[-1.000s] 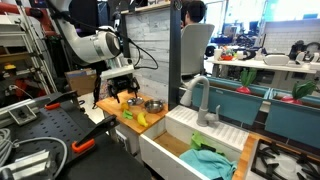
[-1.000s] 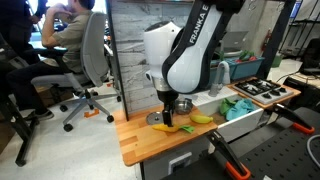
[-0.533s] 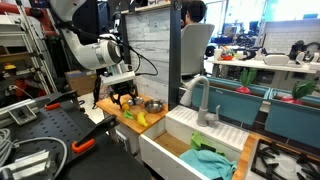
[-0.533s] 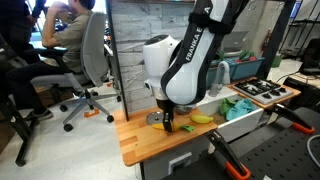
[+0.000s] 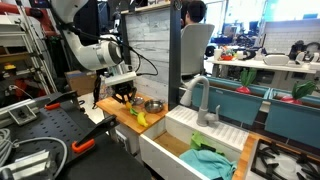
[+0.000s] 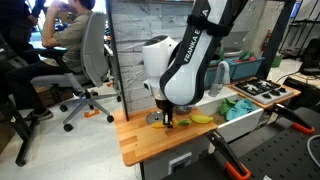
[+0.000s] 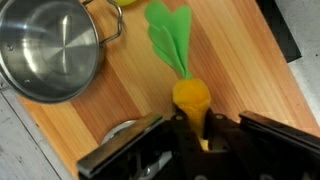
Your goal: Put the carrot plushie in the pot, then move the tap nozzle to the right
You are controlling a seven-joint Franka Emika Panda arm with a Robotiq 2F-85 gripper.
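My gripper is at the counter and should rise, carry the carrot plushie (image 7: 190, 95) over the steel pot's opening (image 7: 50, 42) and lower it to release, as the pot is empty.
In the wrist view the carrot plushie (image 7: 190, 95) lies on the wooden counter, orange body toward me and green leaves pointing away. My gripper (image 7: 197, 135) is shut on the narrow end of its body, with a dark finger pressed against each side. The steel pot (image 7: 45, 50) stands empty at the upper left of that view, a short way from the carrot. In an exterior view the gripper (image 5: 128, 97) is down at the counter beside the pot (image 5: 153, 104). The grey tap nozzle (image 5: 198, 92) arches over the sink further along.
A white sink (image 5: 178, 128) holds a teal cloth (image 5: 210, 160). Small yellow-and-green items (image 5: 141, 118) lie on the wooden counter (image 6: 135, 140) near the gripper, and one shows in an exterior view as a yellow item (image 6: 202, 118). A stove top (image 6: 262, 90) lies beyond the sink.
The gripper has come down a little onto the counter. Its jaws have gone from open to shut on the carrot plushie.
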